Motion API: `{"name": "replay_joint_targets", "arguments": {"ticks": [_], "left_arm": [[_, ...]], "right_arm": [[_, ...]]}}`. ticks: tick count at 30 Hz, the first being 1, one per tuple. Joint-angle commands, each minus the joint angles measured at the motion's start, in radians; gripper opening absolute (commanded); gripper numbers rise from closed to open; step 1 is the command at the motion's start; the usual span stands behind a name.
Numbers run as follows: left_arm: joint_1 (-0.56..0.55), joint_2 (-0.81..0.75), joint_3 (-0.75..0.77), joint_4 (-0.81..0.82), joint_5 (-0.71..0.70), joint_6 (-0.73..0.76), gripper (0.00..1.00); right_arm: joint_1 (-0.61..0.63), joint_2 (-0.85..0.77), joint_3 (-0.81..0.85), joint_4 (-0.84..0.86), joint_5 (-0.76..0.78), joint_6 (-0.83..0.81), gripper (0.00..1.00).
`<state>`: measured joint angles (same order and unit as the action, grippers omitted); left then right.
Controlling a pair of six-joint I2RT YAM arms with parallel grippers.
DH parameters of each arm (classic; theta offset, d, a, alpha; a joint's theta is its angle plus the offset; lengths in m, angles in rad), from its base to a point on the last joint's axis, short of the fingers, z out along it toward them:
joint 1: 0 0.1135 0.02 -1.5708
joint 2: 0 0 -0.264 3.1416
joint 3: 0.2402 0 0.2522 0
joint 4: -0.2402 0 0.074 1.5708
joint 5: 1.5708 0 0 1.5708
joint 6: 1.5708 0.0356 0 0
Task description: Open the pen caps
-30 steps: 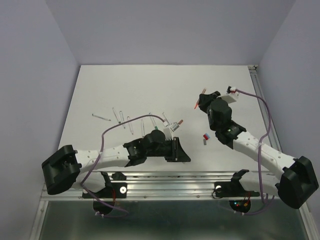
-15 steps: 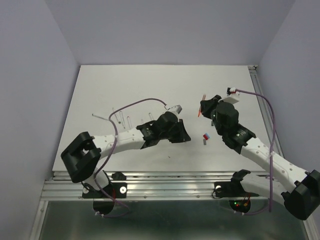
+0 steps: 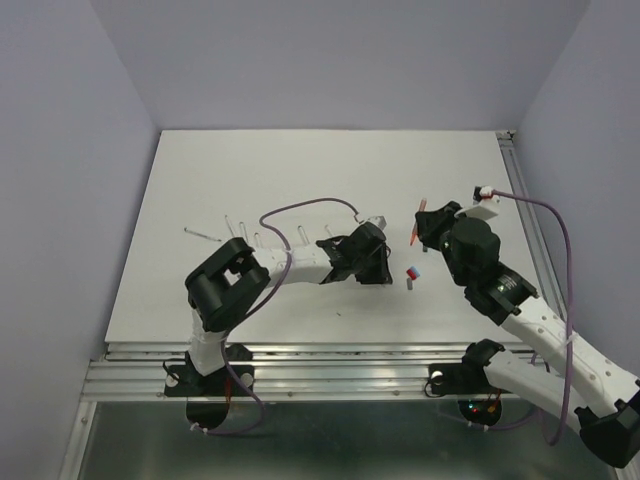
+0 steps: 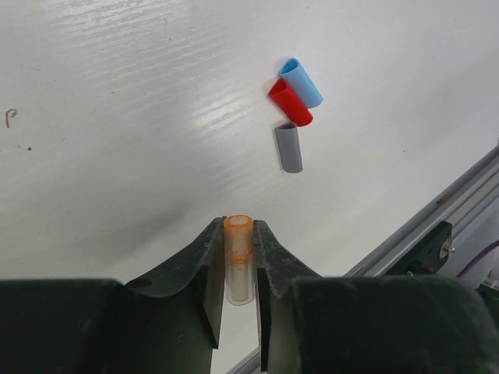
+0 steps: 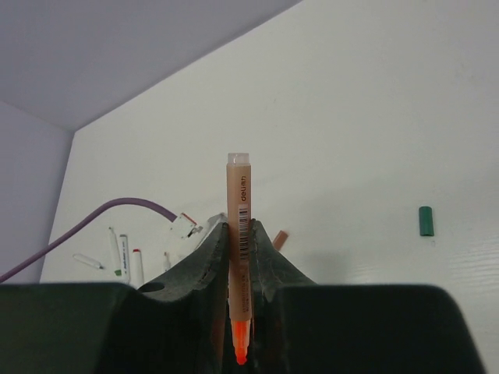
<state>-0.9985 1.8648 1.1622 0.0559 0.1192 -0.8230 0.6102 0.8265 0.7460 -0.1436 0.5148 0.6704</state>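
Observation:
The robot's right gripper will next move down and to the left in the top view to the gap (image 3: pixel 270 240) (image 5: pixel 153 266) beside the red-ended pen body and release the pen, since the pen is already uncapped.
My left gripper (image 4: pixel 238 227) is shut on a short translucent orange pen cap (image 4: pixel 238 261), held just above the table; it is at the table's middle in the top view (image 3: pixel 374 262). My right gripper (image 5: pixel 240 231) is shut on an uncapped orange highlighter pen (image 5: pixel 239 210), its bare orange tip pointing toward the camera; in the top view this gripper (image 3: pixel 424 226) is raised to the right of the left one. A blue cap (image 4: pixel 301 81), a red cap (image 4: pixel 290 101) and a grey cap (image 4: pixel 289 148) lie together on the table ahead of my left gripper, also seen from above (image 3: pixel 412 272).
Several white pen barrels (image 3: pixel 236 231) lie at the table's left, also in the right wrist view (image 5: pixel 117 249). A green cap (image 5: pixel 425 220) and a maroon cap (image 5: pixel 280 239) lie apart on the table. A metal rail (image 3: pixel 330 355) runs along the near edge.
My left arm has swung right and forward with the orange cap, ending close to the blue, red and grey caps. My right arm has shifted right with the pen.

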Motion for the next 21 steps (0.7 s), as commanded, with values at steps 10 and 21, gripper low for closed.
{"name": "replay_joint_targets", "arguments": {"ticks": [10,21], "left_arm": [[-0.008,0.054,0.103,-0.018,0.007,0.019,0.63],[0.004,-0.307,-0.042,-0.118,-0.113,0.05,0.74]], "right_arm": [[0.0,-0.104,-0.077,-0.06,0.021,0.035,0.01],[0.002,-0.107,-0.073,-0.067,-0.056,0.029,0.01]]}}
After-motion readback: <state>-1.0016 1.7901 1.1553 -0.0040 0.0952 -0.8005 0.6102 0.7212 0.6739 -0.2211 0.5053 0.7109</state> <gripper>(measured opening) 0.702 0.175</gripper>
